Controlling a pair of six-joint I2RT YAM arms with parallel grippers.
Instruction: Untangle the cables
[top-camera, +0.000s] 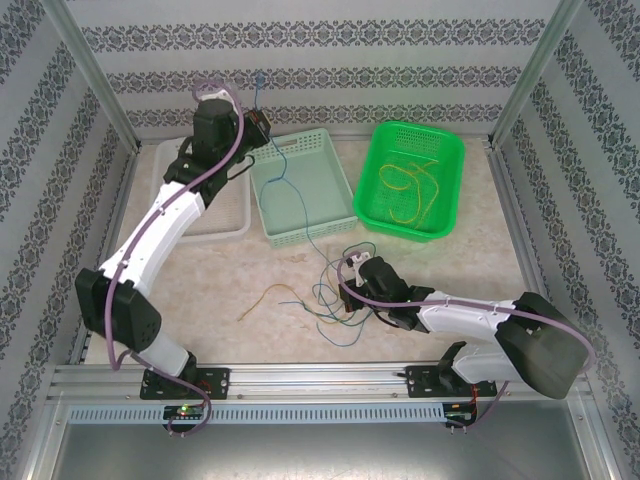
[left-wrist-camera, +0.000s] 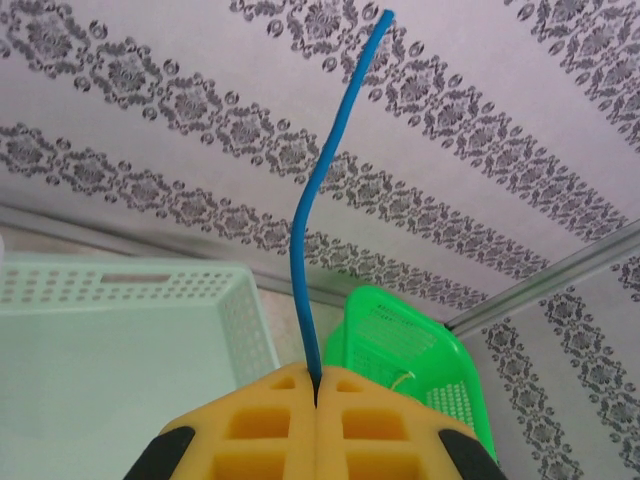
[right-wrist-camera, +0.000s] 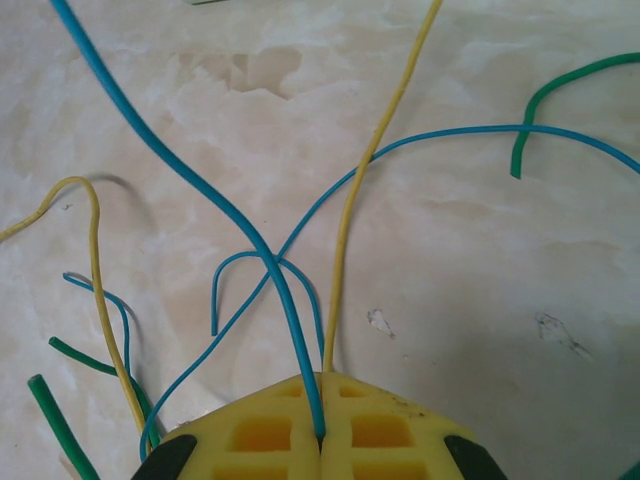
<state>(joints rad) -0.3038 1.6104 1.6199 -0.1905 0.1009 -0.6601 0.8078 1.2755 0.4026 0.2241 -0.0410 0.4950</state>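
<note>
Next, my left gripper lowers to the far part of the pale teal basket lying below and releases the blue cable already hanging across it.
The cables lie as a loose tangle (top-camera: 318, 300) of blue, yellow and green wires on the table in front of the right arm. My left gripper (top-camera: 262, 126) is raised over the pale teal basket (top-camera: 335, 205), shut on a blue cable (left-wrist-camera: 310, 230) whose free end sticks up past the pads (left-wrist-camera: 260, 430). That cable hangs down across the basket toward the tangle. My right gripper (right-wrist-camera: 320, 425) sits low at the tangle (top-camera: 352, 268), shut on a blue cable (right-wrist-camera: 200, 190). A yellow cable (right-wrist-camera: 370, 170) and a green one (right-wrist-camera: 560, 90) lie beside it.
A green basket (top-camera: 448, 160) at the back right holds curled yellow cables (top-camera: 410, 185). A white tray (top-camera: 225, 228) stands at the back left, under the left arm. Patterned walls and metal posts close in the table.
</note>
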